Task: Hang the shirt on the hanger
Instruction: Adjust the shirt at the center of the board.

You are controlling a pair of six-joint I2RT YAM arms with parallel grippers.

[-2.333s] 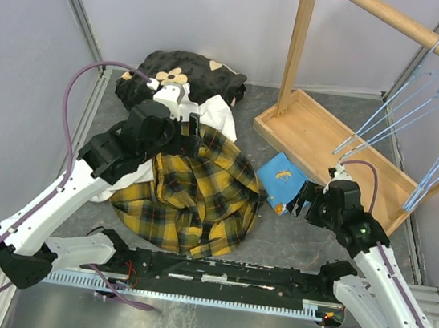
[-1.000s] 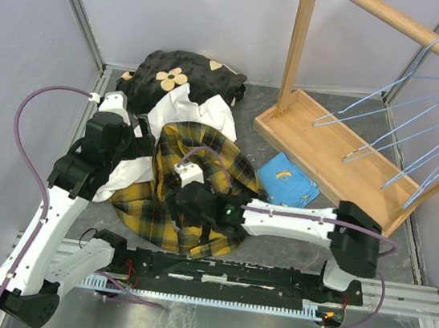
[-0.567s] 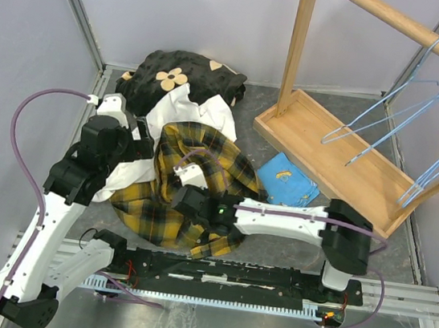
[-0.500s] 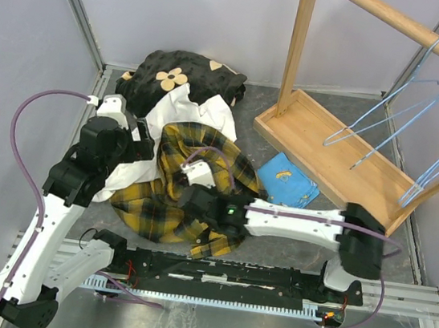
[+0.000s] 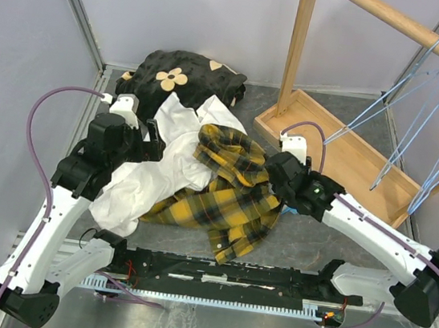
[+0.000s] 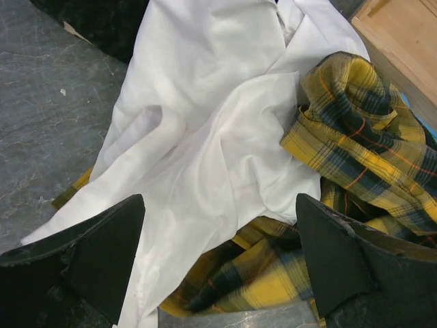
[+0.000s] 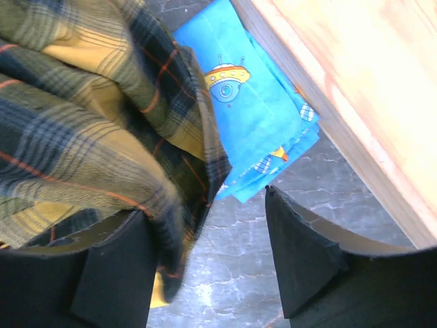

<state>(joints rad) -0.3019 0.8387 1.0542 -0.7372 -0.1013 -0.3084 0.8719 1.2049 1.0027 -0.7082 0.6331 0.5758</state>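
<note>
The right gripper moves to the left in the top view, onto the shirt's bunched fold point(image 5: 250, 174) point(image 7: 140, 160) next, since only the shirt's edge and bare floor lie between its open fingers.
The yellow-and-black plaid shirt point(image 5: 227, 201) lies crumpled on the grey floor, its left part under the white garment point(image 5: 153, 175). My right gripper point(image 5: 272, 171) is at the shirt's right edge. In the right wrist view its jaws point(image 7: 205, 205) stand apart with bare floor between them, and a fold of the shirt point(image 7: 102, 130) drapes over the left finger. My left gripper point(image 6: 220, 205) is open and hovers above the white garment point(image 6: 205, 123) and the plaid point(image 6: 369, 137). Several pale-blue hangers point(image 5: 420, 118) hang from the wooden rail point(image 5: 400, 22) at the right.
A black cloth with cream flowers point(image 5: 183, 74) lies at the back left. The rack's wooden base point(image 5: 342, 156) sits right of the shirt, with a blue printed cloth point(image 7: 252, 102) against its edge. Grey walls enclose the floor on the left and back.
My right arm swung from the shirt's middle to the right, dragging the shirt rightward and uncovering more of the white garment. Its jaws have parted. The hangers swing.
</note>
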